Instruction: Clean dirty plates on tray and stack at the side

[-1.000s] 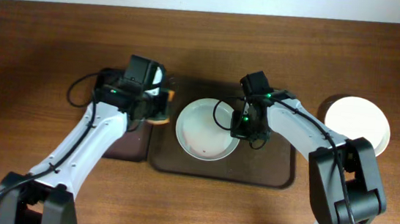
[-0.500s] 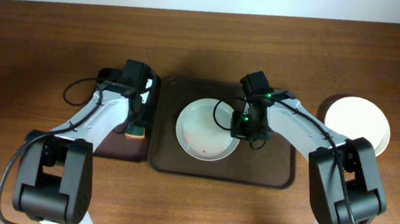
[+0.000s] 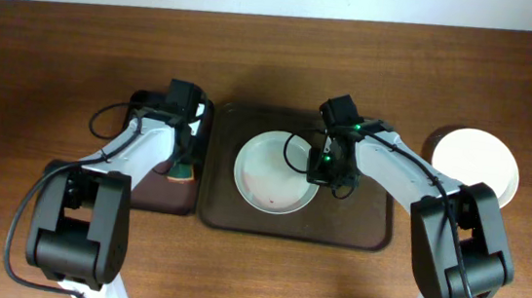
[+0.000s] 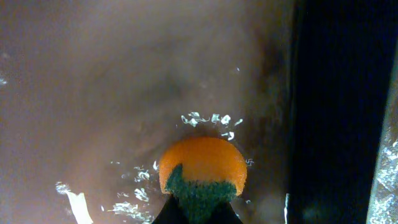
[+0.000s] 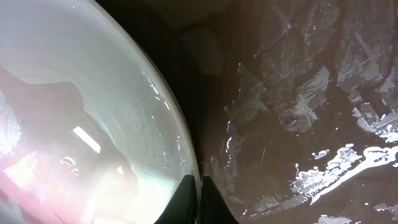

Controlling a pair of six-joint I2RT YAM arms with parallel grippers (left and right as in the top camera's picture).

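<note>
I will raise my right gripper next, lower it to the large tray's half by the sponge and release the plate's rim, as the whole plate fits there.
One white plate point(image 3: 268, 174) lies on the large dark-brown tray point(image 3: 356, 226). My right gripper point(image 3: 326, 171) is shut on that plate's right rim; in the right wrist view the fingers point(image 5: 199, 194) pinch the rim of the plate point(image 5: 74, 124) over the wet tray point(image 5: 298, 93). A pinkish-red smear shows on it. My left gripper point(image 3: 183, 161) is shut on the green-and-orange sponge point(image 3: 182, 173) over the smaller tray point(image 3: 144, 194). In the left wrist view the sponge point(image 4: 202, 165) sits between the fingertips point(image 4: 198, 208), low over the wet small tray point(image 4: 93, 93).
White plates point(image 3: 477, 162) sit on the table at the far right, beside the large tray; how many I cannot tell. The wooden table point(image 3: 60, 51) surrounds both trays. A cable loops beside the left arm point(image 3: 102, 123).
My left gripper has moved left with the sponge, from the large tray's left edge to over the small tray. The right arm and the plate have not moved.
</note>
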